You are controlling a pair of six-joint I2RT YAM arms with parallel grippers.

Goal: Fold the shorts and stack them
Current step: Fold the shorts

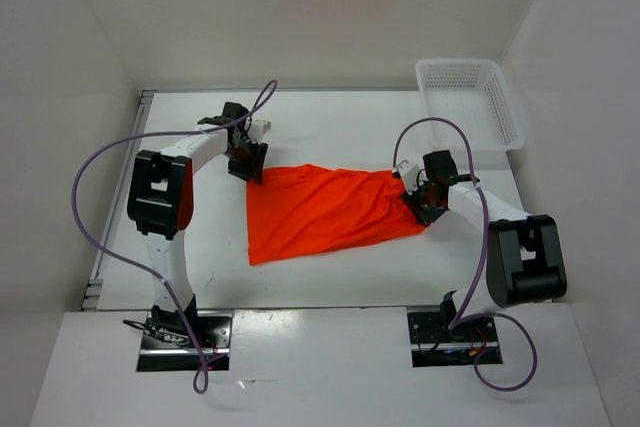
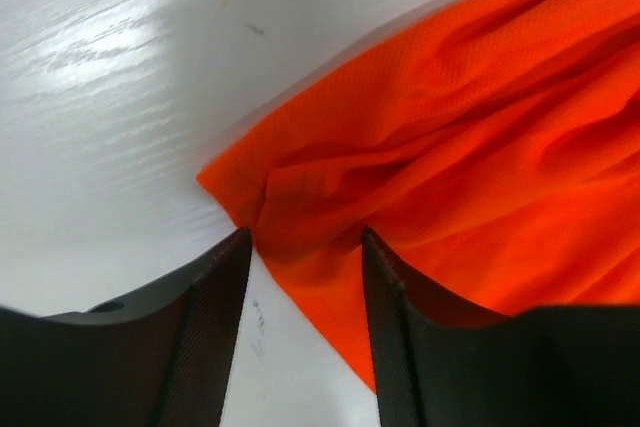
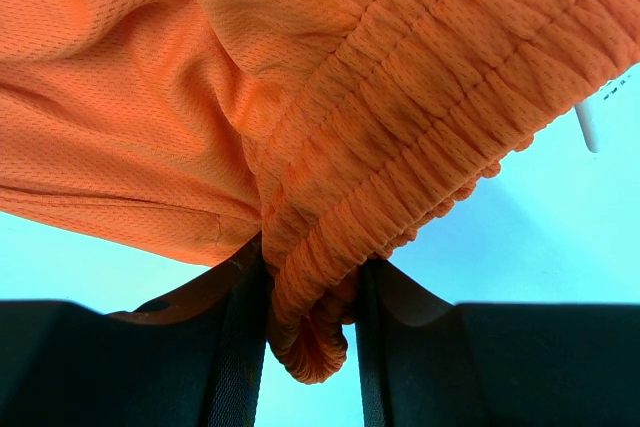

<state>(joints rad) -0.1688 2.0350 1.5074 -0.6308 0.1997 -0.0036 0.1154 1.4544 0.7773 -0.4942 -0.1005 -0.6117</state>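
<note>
My right gripper lifts the shorts' waistband across to the opposite end of the spread shorts next and releases it there. That end lies left of my right gripper in the top view.
The orange shorts [image 1: 325,210] lie spread out on the white table between the two arms. My left gripper [image 1: 247,162] is at their far left corner. In the left wrist view the left gripper [image 2: 305,247] is open, its jaws astride the edge of the shorts [image 2: 450,147] close to that corner. My right gripper [image 1: 416,199] is at the right end of the cloth. In the right wrist view the right gripper [image 3: 310,297] is shut on the gathered waistband [image 3: 420,127], which bunches between the fingers. A bit of white drawstring [image 3: 589,127] shows at the right.
A white mesh basket [image 1: 470,99] stands at the far right corner of the table. White walls close in the table at the back and both sides. Purple cables loop above both arms.
</note>
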